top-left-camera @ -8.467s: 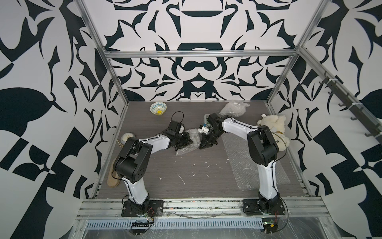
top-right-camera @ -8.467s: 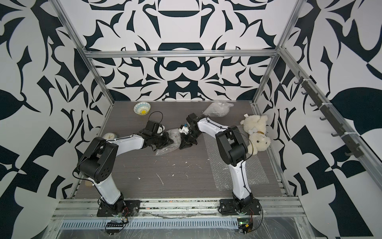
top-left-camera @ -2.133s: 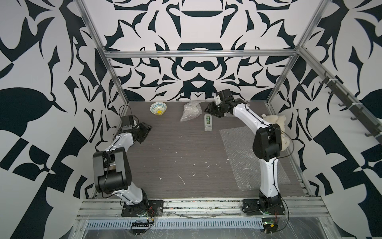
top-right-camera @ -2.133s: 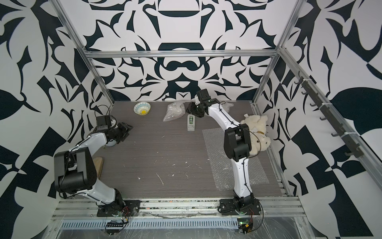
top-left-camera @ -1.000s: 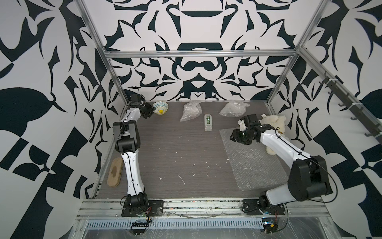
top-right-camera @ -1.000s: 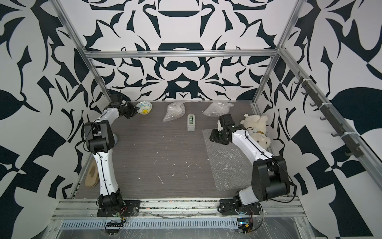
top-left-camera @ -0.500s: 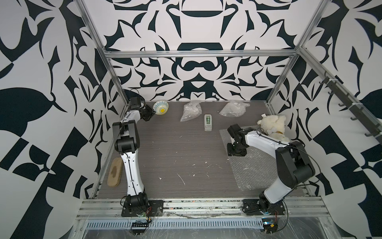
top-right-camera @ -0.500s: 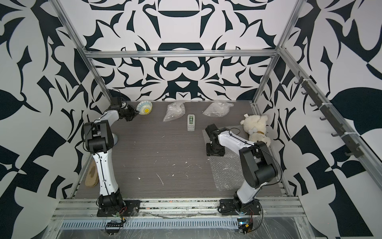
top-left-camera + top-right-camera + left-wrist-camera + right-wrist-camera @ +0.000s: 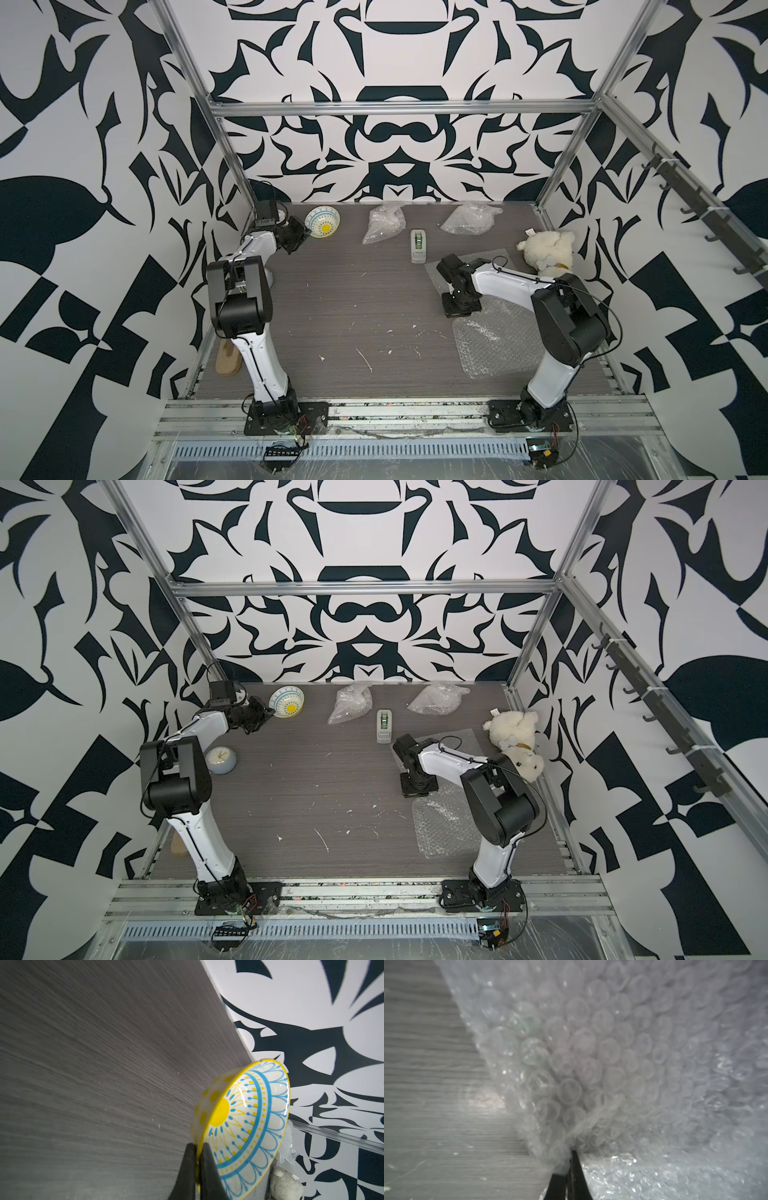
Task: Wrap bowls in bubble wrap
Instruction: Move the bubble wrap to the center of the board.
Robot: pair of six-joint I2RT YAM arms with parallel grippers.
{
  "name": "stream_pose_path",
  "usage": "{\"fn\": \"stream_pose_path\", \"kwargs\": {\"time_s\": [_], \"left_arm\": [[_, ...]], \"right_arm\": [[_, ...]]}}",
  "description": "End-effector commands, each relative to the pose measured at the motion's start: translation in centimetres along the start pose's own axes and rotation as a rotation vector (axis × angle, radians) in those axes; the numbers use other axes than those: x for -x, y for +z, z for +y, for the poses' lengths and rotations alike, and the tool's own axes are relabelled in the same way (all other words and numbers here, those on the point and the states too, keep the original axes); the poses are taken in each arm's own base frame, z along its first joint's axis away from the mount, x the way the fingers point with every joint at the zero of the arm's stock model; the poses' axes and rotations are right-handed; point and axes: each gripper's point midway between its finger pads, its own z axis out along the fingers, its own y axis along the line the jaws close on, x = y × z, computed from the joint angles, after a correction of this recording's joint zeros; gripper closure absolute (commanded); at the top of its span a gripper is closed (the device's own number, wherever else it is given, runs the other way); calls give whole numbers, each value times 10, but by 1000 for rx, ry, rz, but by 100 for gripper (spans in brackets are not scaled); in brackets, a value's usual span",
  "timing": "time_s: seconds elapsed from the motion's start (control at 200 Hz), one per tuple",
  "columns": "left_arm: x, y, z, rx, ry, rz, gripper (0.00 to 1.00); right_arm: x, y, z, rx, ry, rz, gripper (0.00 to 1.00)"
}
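The pinched fold goes with my right gripper onto the open tabletop toward the alarm clock next and is released, as the table's middle is open between sheet and bowl [image 9: 323, 222].
A light blue-and-white bowl [image 9: 323, 222] [image 9: 287, 702] with a yellow centre is tipped up on its side at the back left of the table. My left gripper [image 9: 306, 233] [image 9: 198, 1145] is shut on its yellow rim, one finger inside and one outside. A flat sheet of bubble wrap [image 9: 494, 336] [image 9: 449, 825] lies on the right. My right gripper [image 9: 459, 309] [image 9: 570, 1155] points down at the sheet's left edge and is shut on a pinched fold of it [image 9: 591, 1084]. Two crumpled bubble wrap bundles [image 9: 384, 222] [image 9: 469, 218] sit at the back; what they hold is hidden.
A small white-and-green device [image 9: 417, 246] lies between the bundles. A cream plush toy [image 9: 548, 253] leans at the right wall. A pale alarm clock [image 9: 220, 759] stands by the left arm and a wooden piece [image 9: 228, 359] lies at the left edge. White scraps dot the table.
The left gripper closed on the bowl's rim and tipped the bowl up. The right arm swung down to the flat sheet's left edge and its jaws shut on the wrap.
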Motion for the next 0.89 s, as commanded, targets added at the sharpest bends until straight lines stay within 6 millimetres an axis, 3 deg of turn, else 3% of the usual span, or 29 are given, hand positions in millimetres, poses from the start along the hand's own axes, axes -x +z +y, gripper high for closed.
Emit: {"fn": "stream_pose_path", "kwargs": {"time_s": [0.0,0.2,0.455,0.685,0.89], "left_arm": [[-10,-18,-25,-75,68,-14,100],[-37,-42,-27,-86,88,1,100],[-53,-82,-38,-103,115,-35,100],[-63,-114,-48,-99,153,-60,100],[-70,-126,-48,-103,156,-74,100]], "right_arm": [[-4,-1,45,151,1,10,95],[8,-12,117,383,22,-23,96],[26,-23,205,567,-6,-37,96],[27,-10,252,666,15,-4,96],[29,-13,274,720,42,-25,94]]}}
